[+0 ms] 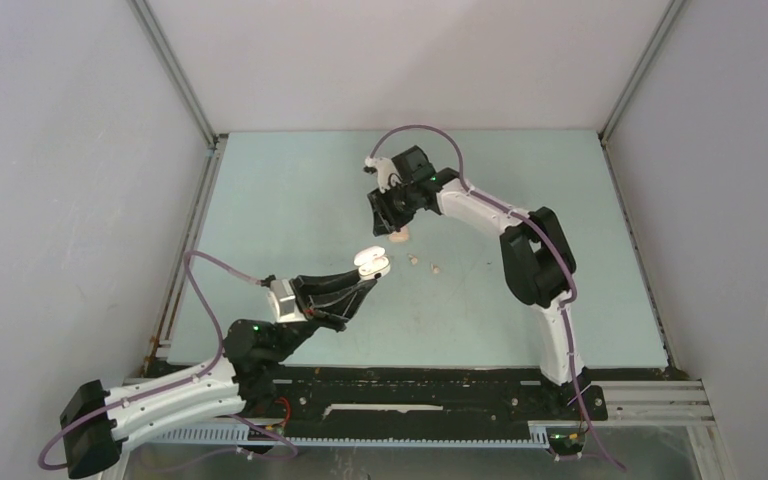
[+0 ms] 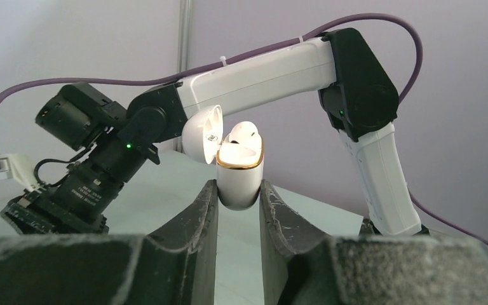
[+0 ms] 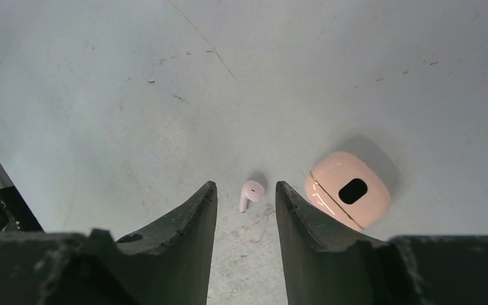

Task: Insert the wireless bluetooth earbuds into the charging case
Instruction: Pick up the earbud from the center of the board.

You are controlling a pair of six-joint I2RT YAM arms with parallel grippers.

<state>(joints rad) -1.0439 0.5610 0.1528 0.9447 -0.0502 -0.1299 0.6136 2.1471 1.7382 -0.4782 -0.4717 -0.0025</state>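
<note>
I will move my right gripper down toward the tabletop next and close on the pale earbud's round head (image 3: pixel 253 190), as it already shows between the gripper's open fingers.
My left gripper (image 1: pixel 360 283) is shut on a white charging case (image 1: pixel 370 262) and holds it upright above the table. In the left wrist view (image 2: pixel 239 190) the case (image 2: pixel 239 178) has a gold rim and an open lid, and one white earbud (image 2: pixel 244 131) sits in it. My right gripper (image 1: pixel 390 222) hovers open over the table at the back. In the right wrist view (image 3: pixel 245 185) a pale pink earbud (image 3: pixel 250 193) lies on the table between its fingertips, untouched. Two small tan earbuds (image 1: pixel 413 260) (image 1: pixel 437 268) lie loose on the table.
A closed pink case (image 3: pixel 348 189) with a black oval mark lies just right of my right gripper's fingers; it also shows in the top view (image 1: pixel 401 236). The pale green table (image 1: pixel 290 200) has grey walls on three sides.
</note>
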